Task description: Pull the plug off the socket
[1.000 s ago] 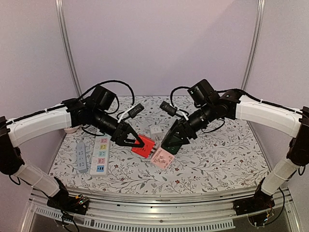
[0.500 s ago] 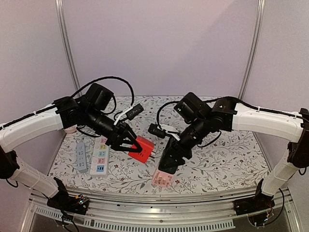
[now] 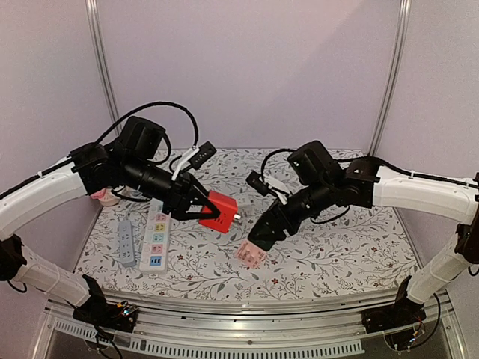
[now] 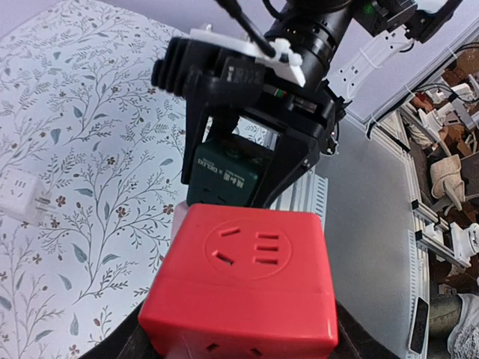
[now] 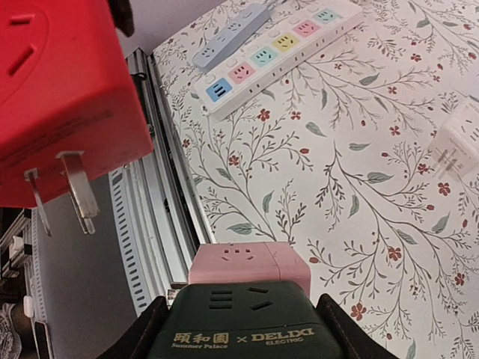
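I need to lower and tilt my left gripper first, to get the red plug down onto the floral cloth near the white adapter.
My left gripper [image 3: 202,209] is shut on a red cube plug [image 3: 220,212], held above the table; its metal prongs [image 5: 73,196] hang bare in the air. My right gripper [image 3: 263,235] is shut on a dark green cube socket [image 5: 241,326] with a pink cube [image 3: 251,254] joined to its far end, low over the table. A clear gap separates the red plug [image 4: 243,284] from the pink and green stack. In the left wrist view the green cube [image 4: 224,176] shows beyond the red one, between the right gripper's fingers.
A white power strip with coloured sockets [image 3: 156,235] and a grey-blue strip [image 3: 126,241] lie at the left. A small white adapter [image 5: 458,143] lies on the floral cloth. The metal front rail [image 3: 247,307] runs along the near edge.
The red plug, joined to the pink cube a second ago, has come off it. My left arm has drawn it up and left; my right arm has lowered the green and pink cubes a little.
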{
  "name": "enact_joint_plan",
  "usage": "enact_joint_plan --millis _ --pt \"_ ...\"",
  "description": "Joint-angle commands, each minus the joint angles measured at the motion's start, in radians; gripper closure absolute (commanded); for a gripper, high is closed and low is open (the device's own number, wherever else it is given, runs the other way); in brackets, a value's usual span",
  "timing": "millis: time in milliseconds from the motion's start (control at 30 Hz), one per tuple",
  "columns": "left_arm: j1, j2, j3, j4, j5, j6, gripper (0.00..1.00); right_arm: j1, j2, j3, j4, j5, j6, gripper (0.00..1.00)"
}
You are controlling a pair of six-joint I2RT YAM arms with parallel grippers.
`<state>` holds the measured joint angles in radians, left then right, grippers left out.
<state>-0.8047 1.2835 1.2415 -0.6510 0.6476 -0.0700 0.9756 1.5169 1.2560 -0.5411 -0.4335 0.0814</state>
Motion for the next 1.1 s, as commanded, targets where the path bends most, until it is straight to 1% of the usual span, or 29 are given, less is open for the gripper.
enact_joint_plan --millis 0,100,167,233,300,333,400,500,600,700,867,1067 --pt "0.004 -0.049 -0.005 0.046 -0.131 -0.107 0.77 -0.082 -0.066 -0.026 0.15 0.028 0.08 0.69" --pt "0.004 -0.12 -0.109 0.117 -0.24 -0.246 0.77 -0.133 -0.086 -0.043 0.176 0.051 0.093 0.69" --pt "0.001 -0.164 -0.2 0.16 -0.379 -0.323 0.76 -0.161 -0.108 -0.053 0.194 0.064 0.117 0.69" --pt "0.001 -0.152 -0.246 0.121 -0.523 -0.383 0.77 -0.176 -0.132 -0.07 0.218 0.079 0.139 0.69" --pt "-0.001 -0.112 -0.275 0.086 -0.626 -0.447 0.78 -0.178 -0.16 -0.091 0.214 0.136 0.131 0.69" --pt "-0.012 -0.093 -0.294 0.101 -0.669 -0.491 0.79 -0.18 -0.172 -0.105 0.211 0.167 0.119 0.69" --pt "-0.036 -0.079 -0.345 0.187 -0.706 -0.539 0.79 -0.183 -0.199 -0.145 0.229 0.203 0.102 0.69" --pt "-0.073 -0.045 -0.395 0.332 -0.756 -0.632 0.79 -0.184 -0.245 -0.222 0.341 0.11 0.111 0.69" --pt "-0.09 0.028 -0.37 0.396 -0.784 -0.668 0.78 -0.185 -0.28 -0.285 0.43 0.069 0.138 0.68" --pt "-0.093 0.124 -0.294 0.407 -0.79 -0.643 0.78 -0.184 -0.306 -0.319 0.446 0.105 0.116 0.68" --pt "-0.082 0.297 -0.145 0.348 -0.776 -0.577 0.76 -0.184 -0.326 -0.344 0.455 0.156 0.09 0.68" --pt "-0.057 0.412 -0.068 0.335 -0.76 -0.57 0.77 -0.184 -0.332 -0.369 0.472 0.157 0.092 0.68"
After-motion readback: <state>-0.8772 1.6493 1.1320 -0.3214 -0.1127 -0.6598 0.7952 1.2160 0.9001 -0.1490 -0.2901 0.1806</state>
